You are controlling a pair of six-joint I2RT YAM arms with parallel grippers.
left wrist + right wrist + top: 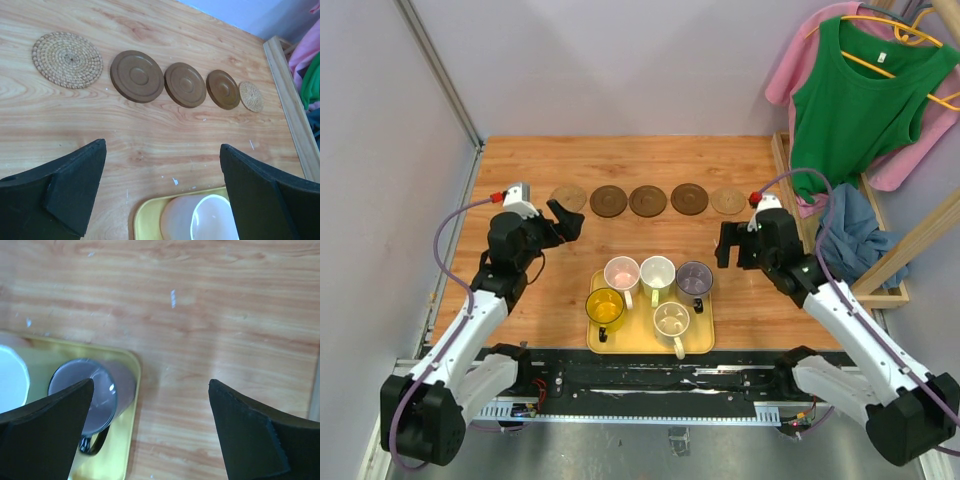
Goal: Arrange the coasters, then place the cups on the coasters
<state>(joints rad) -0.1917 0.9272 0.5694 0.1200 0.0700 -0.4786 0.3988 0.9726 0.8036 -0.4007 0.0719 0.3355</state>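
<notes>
I will next move my right gripper back over the tray's edge and down onto the grey-purple cup's handle (pixel 698 305) (pixel 94 443), which points back toward my base.
Several coasters lie in a row across the far table: a woven tan one (pixel 568 197) (pixel 67 60), three dark brown discs (pixel 648 201) (pixel 185 84), and a second tan one (pixel 728 200) (pixel 251 96). Several cups stand on a yellow tray (pixel 638 330): pink (pixel 621 273) (pixel 205 220), pale green-white (pixel 657 272), grey-purple (pixel 695 277) (pixel 107 385), yellow (pixel 605 308), cream (pixel 672 320). My left gripper (pixel 565 220) (pixel 162 145) hangs open and empty between the left coasters and the pink cup. My right gripper (pixel 725 245) (pixel 151 382) is open and empty, just right of the grey-purple cup.
The tray's rim (pixel 140 220) (pixel 120 440) lies near both grippers. A wooden rail (pixel 782 180) borders the table's right side, with a blue cloth (pixel 855 235) and hung green and pink garments (pixel 860 100) beyond. Grey walls close the left and back.
</notes>
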